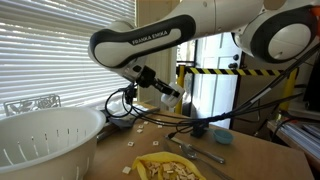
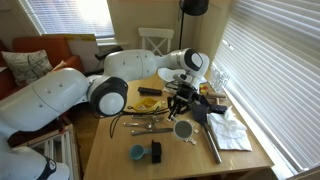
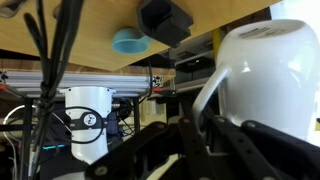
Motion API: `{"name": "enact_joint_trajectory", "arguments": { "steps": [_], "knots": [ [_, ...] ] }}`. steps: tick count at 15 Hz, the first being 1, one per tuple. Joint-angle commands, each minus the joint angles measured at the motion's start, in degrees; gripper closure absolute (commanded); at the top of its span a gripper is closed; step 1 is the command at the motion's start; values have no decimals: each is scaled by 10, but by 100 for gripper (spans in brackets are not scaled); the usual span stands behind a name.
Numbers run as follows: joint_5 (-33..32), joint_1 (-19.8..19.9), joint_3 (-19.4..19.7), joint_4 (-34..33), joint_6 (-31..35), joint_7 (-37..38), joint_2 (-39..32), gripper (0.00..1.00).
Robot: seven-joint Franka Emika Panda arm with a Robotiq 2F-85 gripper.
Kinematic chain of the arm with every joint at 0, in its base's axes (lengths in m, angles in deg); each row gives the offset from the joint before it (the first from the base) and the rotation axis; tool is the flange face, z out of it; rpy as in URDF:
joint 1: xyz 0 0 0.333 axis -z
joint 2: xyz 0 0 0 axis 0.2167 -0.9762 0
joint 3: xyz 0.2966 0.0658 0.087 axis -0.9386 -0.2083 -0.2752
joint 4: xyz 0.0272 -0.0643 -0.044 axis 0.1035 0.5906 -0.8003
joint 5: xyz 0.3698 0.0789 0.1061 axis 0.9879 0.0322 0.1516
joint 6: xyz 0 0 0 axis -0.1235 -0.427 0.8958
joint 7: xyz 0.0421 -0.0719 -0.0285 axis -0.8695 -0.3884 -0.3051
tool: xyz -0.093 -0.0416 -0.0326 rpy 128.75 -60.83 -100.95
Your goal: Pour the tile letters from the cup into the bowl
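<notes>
The pale cup in my gripper hangs in the air, so next I will lower it onto the clear tabletop (image 2: 191, 150) beside the black block and let go of it there.
My gripper (image 1: 170, 94) is shut on the pale cup (image 1: 186, 105) and holds it in the air above the table, tilted on its side. In the wrist view the cup (image 3: 265, 75) fills the right side, and my fingers (image 3: 203, 140) close on its handle. From above, the cup (image 2: 183, 128) shows as a grey round shape just in front of the gripper (image 2: 180, 103). The big white slitted bowl (image 1: 45, 135) stands at the lower left, apart from the cup. Several beige letter tiles (image 1: 141, 128) lie scattered on the table. The cup's inside shows from above.
A yellow dish (image 1: 168, 170) holds more tiles and also shows from above (image 2: 150, 103). A small blue dish (image 1: 222, 135) (image 2: 137, 152) (image 3: 128, 40) stands beyond the cup. Cutlery (image 1: 200, 152) and cables lie on the table. A white crumpled thing (image 2: 232, 130) lies near the window side.
</notes>
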Motion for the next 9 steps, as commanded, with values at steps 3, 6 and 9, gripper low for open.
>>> {"name": "enact_joint_trajectory", "arguments": {
  "steps": [3,6,9],
  "knots": [
    [-87,-34,8,47,23,-134,-13,97],
    [-121,-56,10,73,39,-160,-25,97],
    [-103,-51,0,65,45,-151,-34,88]
  ]
}}
